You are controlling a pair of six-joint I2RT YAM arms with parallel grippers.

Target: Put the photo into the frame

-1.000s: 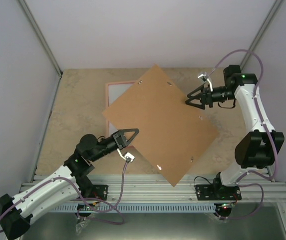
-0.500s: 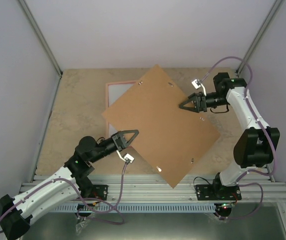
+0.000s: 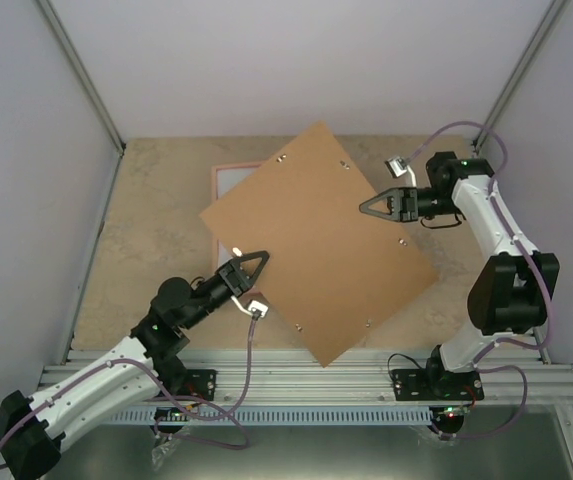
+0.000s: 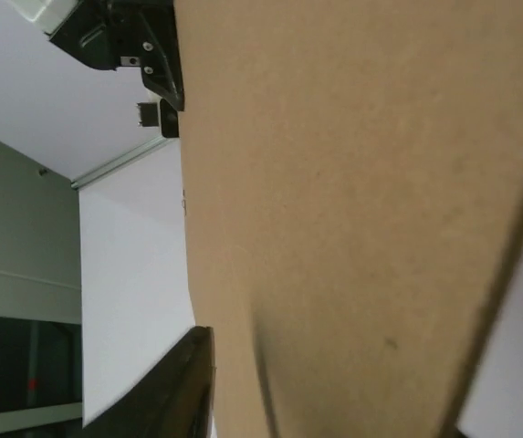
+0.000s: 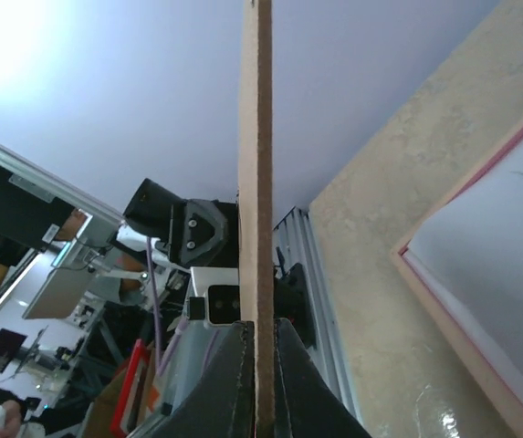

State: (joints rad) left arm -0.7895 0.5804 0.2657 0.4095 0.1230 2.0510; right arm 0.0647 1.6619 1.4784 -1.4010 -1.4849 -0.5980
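The cardboard sheet hangs crooked, so the robot's right gripper will next turn it and lower it outward and to the left in the top view, onto the pink frame, to release it.
A big brown cardboard sheet hangs tilted above the table and covers most of the pink frame. My right gripper is shut on the sheet's right edge; the right wrist view shows that edge pinched between both fingers. My left gripper sits at the sheet's near left edge. In the left wrist view only one finger shows beside the brown face, so its grip is unclear. A white surface fills the frame. The white surface is partly in view.
The beige tabletop is bounded by pale walls left, right and back. An aluminium rail with both arm bases runs along the near edge. The right arm stands close to the right wall.
My right gripper came in from the right and shut on the sheet's edge. The sheet shifted slightly left and away. The left gripper's jaws have eased apart a little.
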